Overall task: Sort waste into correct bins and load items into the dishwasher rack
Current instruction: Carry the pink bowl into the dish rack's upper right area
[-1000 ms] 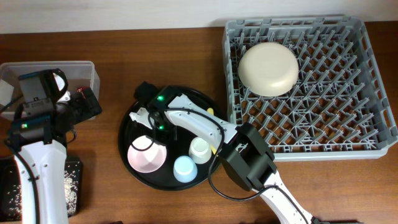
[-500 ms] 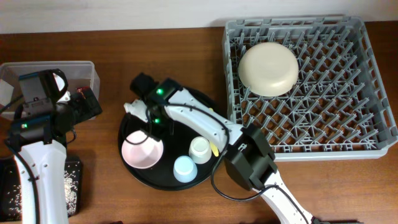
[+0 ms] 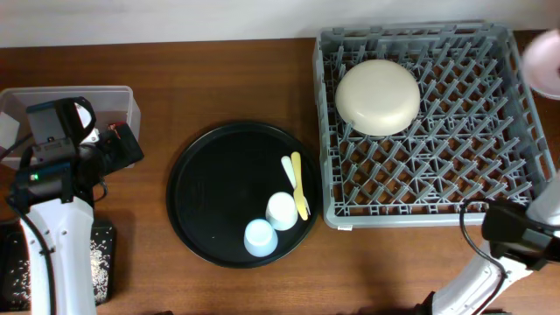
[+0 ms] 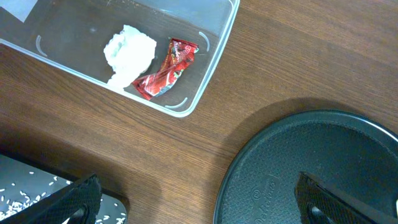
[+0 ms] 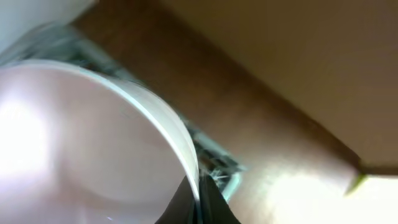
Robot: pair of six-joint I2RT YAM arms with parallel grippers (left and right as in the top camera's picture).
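I should swing my right gripper toward the large cream bowl next, then tilt and lower the pink bowl onto the rack's far wires (image 3: pixel 452 77), which are empty.
My right gripper (image 5: pixel 198 193) is shut on the rim of the small pink bowl (image 5: pixel 81 143). In the overhead view the bowl (image 3: pixel 544 61) is blurred at the far right edge, beside the grey dishwasher rack (image 3: pixel 420 214). The large cream bowl (image 3: pixel 378 96) lies upside down in the rack. The white cup (image 3: pixel 282 210), the light blue cup (image 3: pixel 260 237) and the pale cutlery (image 3: pixel 296 182) sit on the round black tray (image 3: pixel 219 184). My left gripper (image 4: pixel 199 199) is open and empty. The paper wad (image 4: pixel 129 53) and the red wrapper (image 4: pixel 166 68) lie in the clear tub (image 4: pixel 205 74).
The shallow black tray (image 3: pixel 101 262) with rice grains lies at the front left, under my left arm; it also shows in the left wrist view (image 4: pixel 37 186). The right arm's base (image 3: pixel 516 236) stands in front of the rack's middle.
My right arm has lifted the pink bowl off the round tray and swung it far right, past the rack's right side. The left arm has not moved.
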